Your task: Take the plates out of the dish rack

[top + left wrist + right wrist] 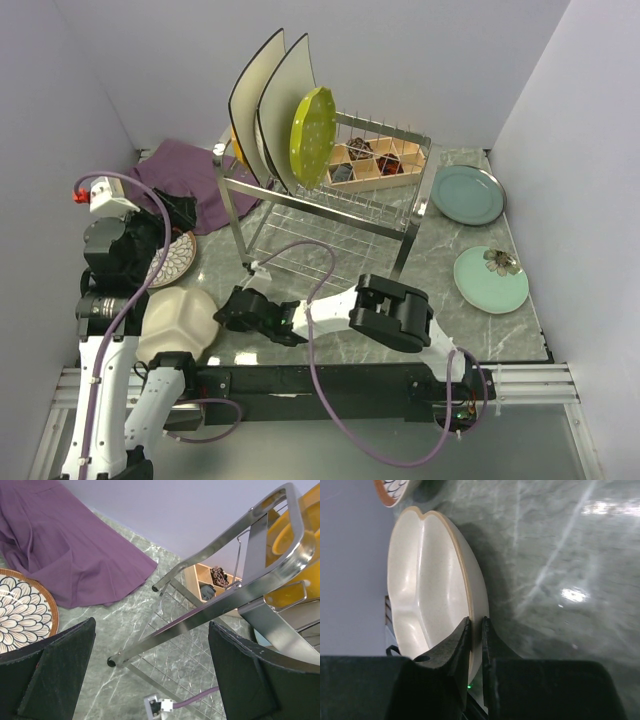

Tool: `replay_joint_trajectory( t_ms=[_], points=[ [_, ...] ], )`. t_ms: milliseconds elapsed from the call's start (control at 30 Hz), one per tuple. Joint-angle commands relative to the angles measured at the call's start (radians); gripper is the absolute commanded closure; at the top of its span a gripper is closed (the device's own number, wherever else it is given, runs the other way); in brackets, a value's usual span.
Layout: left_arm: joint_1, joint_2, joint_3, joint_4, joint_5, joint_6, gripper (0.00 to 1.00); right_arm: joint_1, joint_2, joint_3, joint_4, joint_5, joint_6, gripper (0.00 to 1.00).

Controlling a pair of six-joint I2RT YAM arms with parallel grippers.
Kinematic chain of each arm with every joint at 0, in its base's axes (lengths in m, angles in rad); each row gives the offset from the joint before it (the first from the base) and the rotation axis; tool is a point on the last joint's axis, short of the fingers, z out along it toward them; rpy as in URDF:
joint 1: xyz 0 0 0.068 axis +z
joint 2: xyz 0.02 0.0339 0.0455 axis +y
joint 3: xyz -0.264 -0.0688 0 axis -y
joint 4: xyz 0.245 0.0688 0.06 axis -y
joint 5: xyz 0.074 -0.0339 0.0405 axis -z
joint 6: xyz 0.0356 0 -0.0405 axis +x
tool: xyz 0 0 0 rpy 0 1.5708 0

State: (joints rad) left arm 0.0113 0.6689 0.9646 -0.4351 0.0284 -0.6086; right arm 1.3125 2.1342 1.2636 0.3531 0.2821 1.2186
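The table's front corner lies clear of the rack, so next my right gripper will shift left in the top view and release the cream plate there.
The dish rack stands mid-table and holds two large cream square plates, a yellow-green round plate and an orange one behind them. My right gripper reaches left and is shut on the rim of a cream plate resting on the table at the front left; the wrist view shows the jaws pinching that plate's edge. My left gripper is open and empty above the brown-rimmed patterned plate, its fingers framing the rack's leg.
A teal-grey plate and a mint flower plate lie on the table at the right. A wooden compartment box sits behind the rack. A purple cloth lies at the back left. White walls close three sides.
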Motion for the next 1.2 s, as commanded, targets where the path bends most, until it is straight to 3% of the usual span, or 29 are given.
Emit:
replay_joint_trajectory(
  t_ms=[0,133,267,600,733,1167],
  points=[
    [-0.001,-0.026,0.046,0.004,-0.004,0.024,0.0,0.021,0.033,0.077,0.245,-0.032,0.053,0.95],
    [0.001,-0.037,0.052,-0.002,-0.007,0.027,0.0,0.019,0.064,0.134,0.228,-0.077,0.0,0.93],
    [-0.001,-0.038,0.049,0.007,0.002,0.023,0.0,0.017,0.082,0.122,0.328,-0.141,-0.013,0.89],
    [-0.001,-0.032,0.037,0.015,-0.007,0.027,0.0,-0.005,0.153,0.21,0.363,-0.254,-0.057,0.89],
    [-0.001,-0.028,0.04,0.013,-0.018,0.029,0.01,-0.006,0.158,0.246,0.32,-0.264,-0.082,0.78],
    [-0.002,-0.037,0.006,0.032,-0.005,0.015,0.0,-0.035,0.179,0.321,0.259,-0.279,-0.154,0.92]
  ],
)
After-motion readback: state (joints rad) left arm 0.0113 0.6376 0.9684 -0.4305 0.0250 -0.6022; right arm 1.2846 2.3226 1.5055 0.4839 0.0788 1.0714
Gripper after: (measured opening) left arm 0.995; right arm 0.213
